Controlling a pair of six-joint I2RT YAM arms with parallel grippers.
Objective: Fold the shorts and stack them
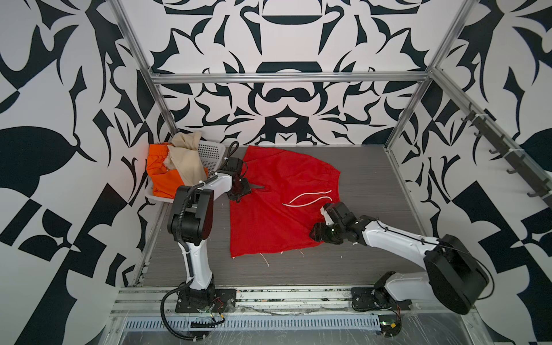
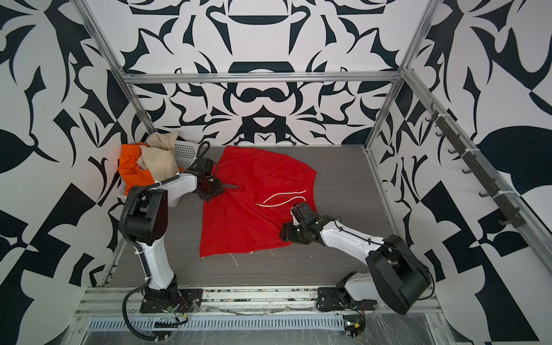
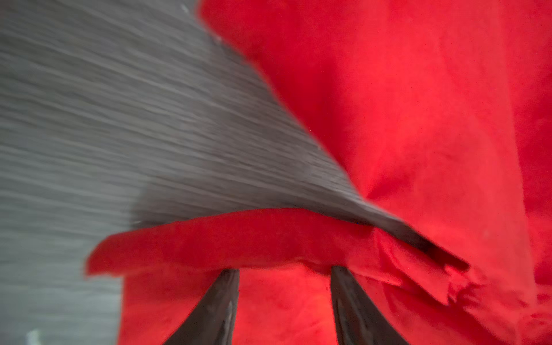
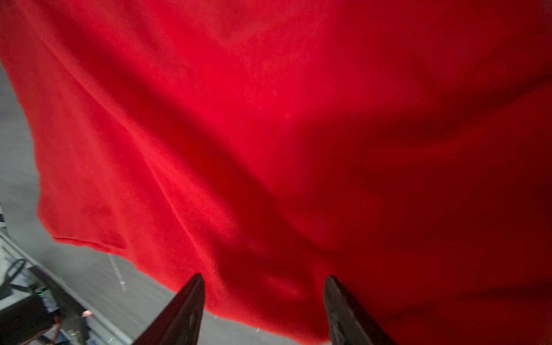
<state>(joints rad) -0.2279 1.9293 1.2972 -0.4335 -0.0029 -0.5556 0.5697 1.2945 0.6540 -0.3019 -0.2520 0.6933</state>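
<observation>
Next, my right gripper shifts outward toward the red shorts' waist edge and turns to close on the waistband's near end, because only smooth cloth lies between its open fingers.
The red shorts lie spread on the grey table, their white drawstring loose on top. My left gripper is low at their left edge by the notch. It is open, its fingertips against a raised fold of red cloth. My right gripper is open at the near right corner of the red shorts, cloth lying between its tips. The orange shorts and beige shorts are heaped in the basket.
The white perforated basket stands at the back left corner, just behind my left arm. Bare grey table shows to the right of and in front of the red shorts. Metal frame posts stand at the table's back corners.
</observation>
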